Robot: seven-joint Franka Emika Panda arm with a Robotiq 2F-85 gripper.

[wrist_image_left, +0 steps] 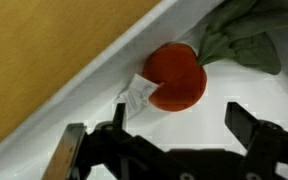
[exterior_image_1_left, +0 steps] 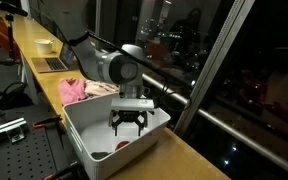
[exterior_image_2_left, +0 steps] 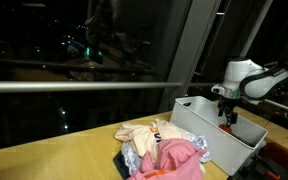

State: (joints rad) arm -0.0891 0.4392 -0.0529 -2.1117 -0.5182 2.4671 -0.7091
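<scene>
The robot's gripper needs to go down toward the bin's bottom next and close on the radish's round red body [exterior_image_1_left: 122, 145] [wrist_image_left: 176, 78], because the red radish is below the gripper and beyond its fingers.
My gripper [exterior_image_1_left: 130, 128] hangs open and empty inside a white bin [exterior_image_1_left: 84, 125], also seen in an exterior view [exterior_image_2_left: 227, 119]. In the wrist view the open jaws [wrist_image_left: 180, 122] frame the bin's white floor. Just beyond the fingertips lies a red plush radish [wrist_image_left: 176, 77] with green leaves [wrist_image_left: 239, 42] and a white tag [wrist_image_left: 137, 96], against the bin's wall. A bit of the red toy shows in an exterior view [exterior_image_1_left: 121, 146]. The gripper touches nothing.
The bin [exterior_image_2_left: 209, 130] stands on a wooden table [exterior_image_1_left: 184, 160] along dark windows. A pile of pink and cream clothes [exterior_image_2_left: 164, 150] lies beside it, also visible in an exterior view [exterior_image_1_left: 76, 91]. A laptop [exterior_image_1_left: 50, 65] and a bowl [exterior_image_1_left: 44, 45] sit farther back.
</scene>
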